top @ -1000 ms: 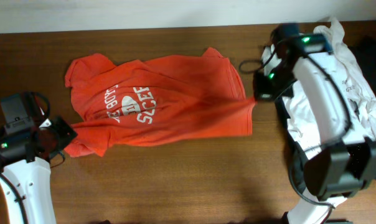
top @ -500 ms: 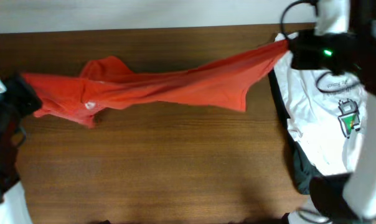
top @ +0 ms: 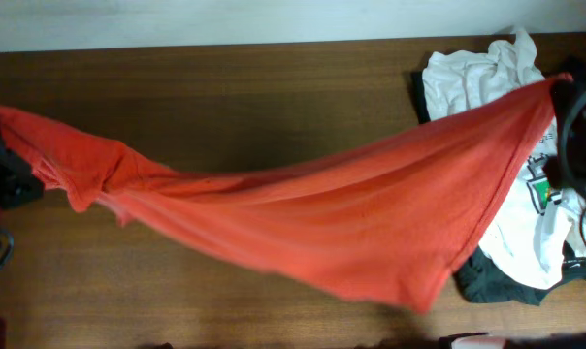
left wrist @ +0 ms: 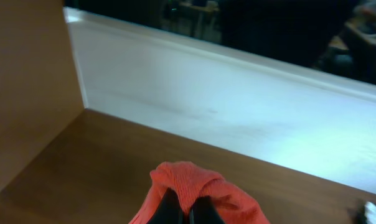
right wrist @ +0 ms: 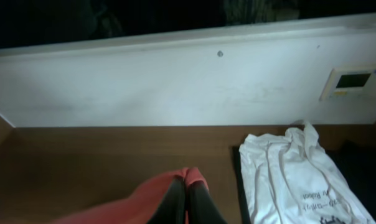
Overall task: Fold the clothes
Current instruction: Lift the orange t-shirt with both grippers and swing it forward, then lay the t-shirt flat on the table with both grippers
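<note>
My right gripper lowers toward the table (right wrist: 228, 200) next and releases the hem corner on top of the orange shirt's own front, because the shirt (right wrist: 138, 199) still hangs in the air.
The orange-red T-shirt (top: 351, 218) hangs stretched in the air across the table, held at both ends; its lettering is hidden. My left gripper (left wrist: 180, 208) is shut on a bunched edge of the shirt (left wrist: 191, 180) at the far left. My right gripper (right wrist: 187, 199) is shut on the other end of the shirt (right wrist: 138, 199) at the far right, high above the table. In the overhead view both grippers are mostly out of frame. The white tee with small print (top: 472, 73) lies at the back right, also seen in the right wrist view (right wrist: 287, 174).
A dark garment (top: 497, 281) lies under the white tee at the right edge. The brown wooden table (top: 225, 87) runs to a white wall (right wrist: 175, 81) at the back. A wooden side panel (left wrist: 26, 87) stands on the left.
Both arms have lifted the orange-red shirt higher and pulled it wider; it now spans the whole table and hangs nearer the camera. Both grippers are now mostly out of the overhead frame.
</note>
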`<state>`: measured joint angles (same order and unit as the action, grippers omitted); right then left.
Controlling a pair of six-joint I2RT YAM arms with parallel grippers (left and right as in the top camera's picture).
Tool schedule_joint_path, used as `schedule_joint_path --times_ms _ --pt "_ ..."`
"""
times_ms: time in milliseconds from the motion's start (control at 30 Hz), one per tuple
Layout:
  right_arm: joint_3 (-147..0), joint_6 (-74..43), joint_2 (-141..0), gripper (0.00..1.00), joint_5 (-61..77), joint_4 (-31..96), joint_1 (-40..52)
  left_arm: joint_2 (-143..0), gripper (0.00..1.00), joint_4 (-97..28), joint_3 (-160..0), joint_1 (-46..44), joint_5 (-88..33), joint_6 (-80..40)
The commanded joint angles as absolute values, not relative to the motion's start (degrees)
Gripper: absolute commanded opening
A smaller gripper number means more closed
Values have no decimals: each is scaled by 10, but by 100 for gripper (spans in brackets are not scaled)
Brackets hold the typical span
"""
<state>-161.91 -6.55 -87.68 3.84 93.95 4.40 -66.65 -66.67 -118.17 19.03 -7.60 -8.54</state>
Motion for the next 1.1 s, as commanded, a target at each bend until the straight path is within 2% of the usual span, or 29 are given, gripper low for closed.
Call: schedule_joint_path --times_ms 0,167,300,500,633,767,1067 --pt "-1613 -58 -971 4 19 920 40 -731 0 -642 -1186 163 -97 -62" --pt "-1613 -58 -1108 4 61 877 41 -843 0 -592 -1186 146 -97 -44" --pt "-1613 -65 -1223 4 99 764 41 -958 0 -484 -1186 146 -97 -44" --pt "-1615 -100 -1238 4 121 585 39 -1010 0 -310 -1188 147 -97 -44" --pt "-1625 -99 -1205 4 116 541 25 -1010 0 -286 -1258 149 -97 -42" --pt "-1627 -98 -1186 4 116 607 1 -1010 0 -374 -1354 150 -97 -42" --pt "-1569 -32 -1223 4 94 964 -19 -1042 0 -809 -1313 117 -96 -42"
